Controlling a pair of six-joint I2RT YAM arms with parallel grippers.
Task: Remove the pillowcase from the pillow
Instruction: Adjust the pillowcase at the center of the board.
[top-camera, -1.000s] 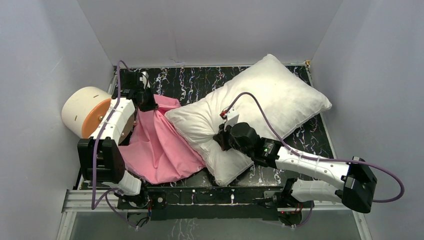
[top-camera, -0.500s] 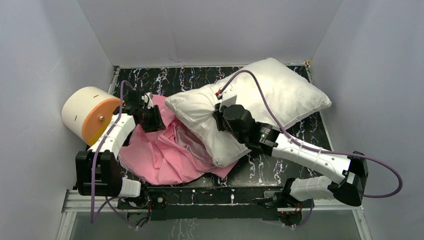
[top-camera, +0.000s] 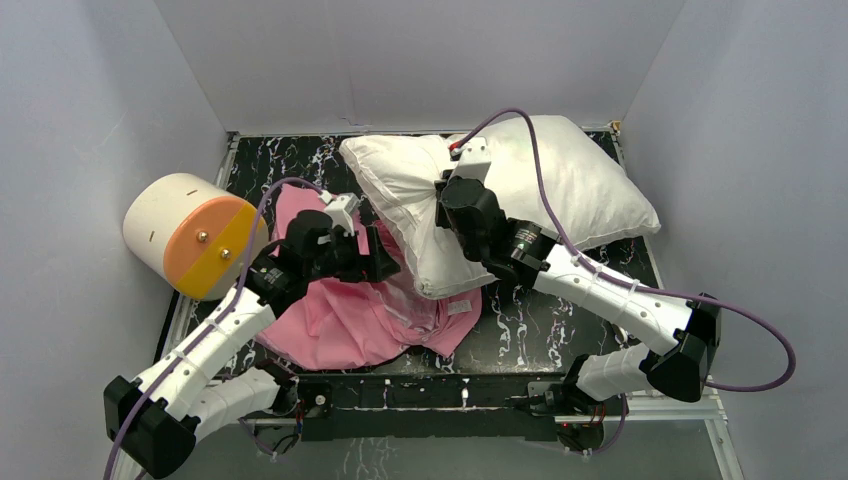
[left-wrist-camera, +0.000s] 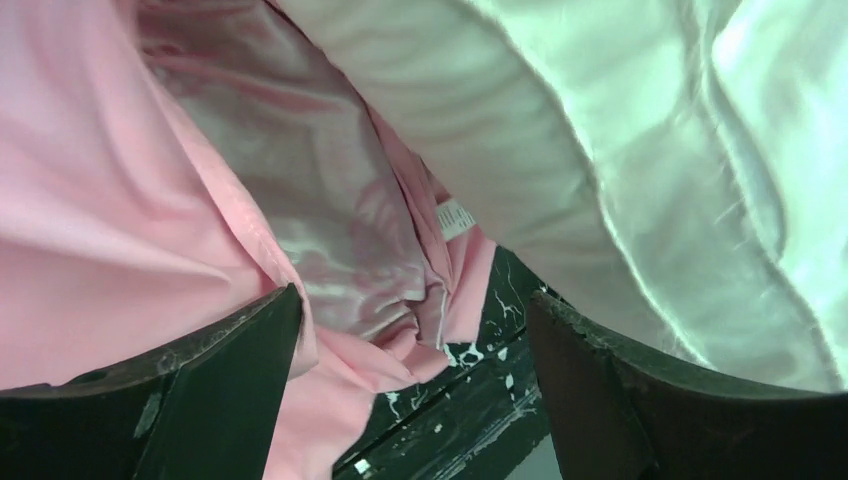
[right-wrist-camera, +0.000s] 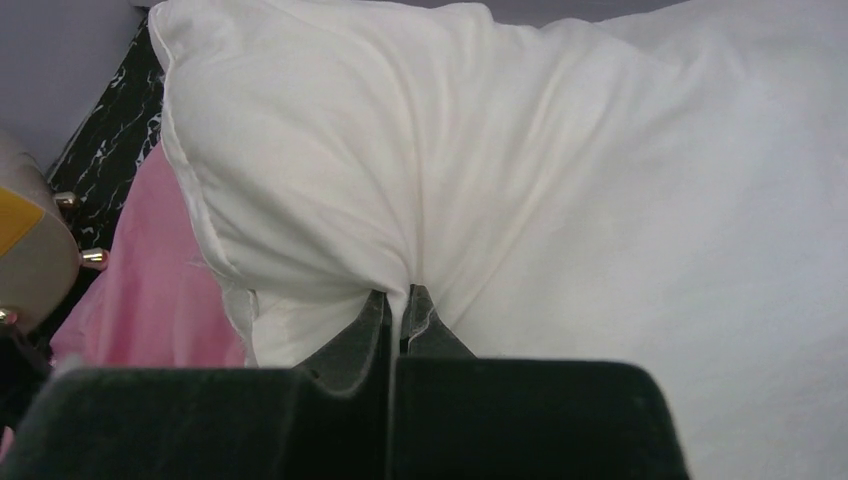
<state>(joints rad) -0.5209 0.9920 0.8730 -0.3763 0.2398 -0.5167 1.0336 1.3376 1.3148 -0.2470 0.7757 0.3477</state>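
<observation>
I will lower the pillow's raised end and release it, since the tabletop under that end lies below my right gripper and the pillow is already bare.
The white pillow lies tilted across the far right of the table. Its near-left end is raised above the crumpled pink pillowcase. My right gripper is shut on a pinch of pillow fabric, and the wrist view shows the fold squeezed between its fingertips. My left gripper hovers open over the pillowcase, beside the pillow's lower corner. In its wrist view the left gripper holds nothing. The pillowcase gapes below it, showing its shiny lining, with the pillow to the right.
A cream-and-orange cylinder lies against the left wall, close to the left arm. The black marbled table is boxed in by grey walls on three sides. A purple cable loops over the pillow from the right wrist.
My left gripper has opened, let go of the pillowcase and swung right toward the pillow. My right gripper has carried the pillow's end up and toward the back, away from the slumped pillowcase.
</observation>
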